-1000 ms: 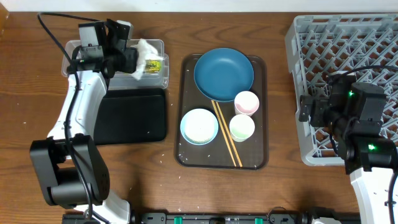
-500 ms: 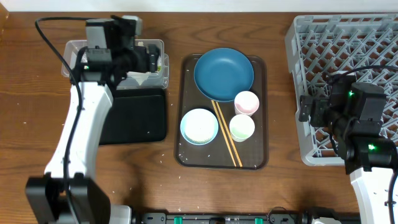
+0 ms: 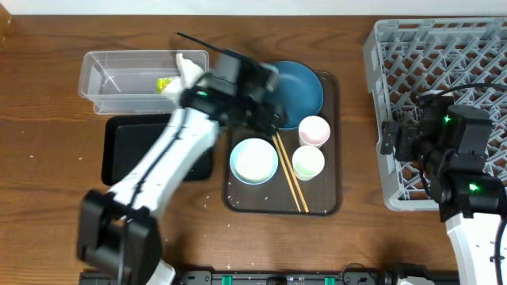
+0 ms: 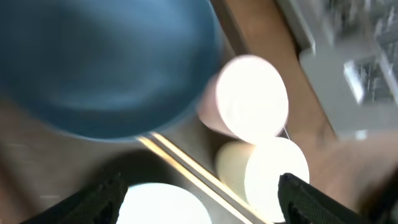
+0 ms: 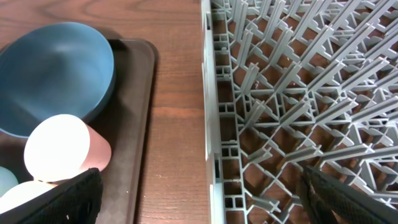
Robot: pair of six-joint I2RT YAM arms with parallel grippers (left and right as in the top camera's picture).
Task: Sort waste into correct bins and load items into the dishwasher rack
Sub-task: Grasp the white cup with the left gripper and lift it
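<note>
The left gripper moves down and back onto the part of the pale cup's rim nearest the chopsticks next. The cup's open rim faces up beside the chopsticks.
My left gripper (image 3: 272,113) is open and empty, low over the brown serving tray (image 3: 331,207) by the dark blue bowl (image 3: 299,89). Its wrist view is blurred: the open fingers (image 4: 202,205) frame the two chopsticks (image 4: 186,165), with the light blue bowl (image 4: 158,205), pale cup (image 4: 267,174), pink cup (image 4: 249,93) and dark blue bowl (image 4: 106,62) around them. The crumpled tissue (image 3: 187,66) and snack wrapper (image 3: 166,85) lie in the clear tub (image 3: 111,75). My right gripper (image 5: 205,202) is open and empty over the grey rack's left edge (image 5: 217,118).
The black tray (image 3: 127,154) lies in front of the clear tub, partly under my left arm. On the brown tray sit the light blue bowl (image 3: 253,161), pink cup (image 3: 314,131), pale cup (image 3: 308,162) and chopsticks (image 3: 290,172). The rack (image 3: 444,71) fills the right side.
My left arm has swung right from the clear tub to over the brown tray. The tissue now lies in the tub's right end. The right arm has not moved.
</note>
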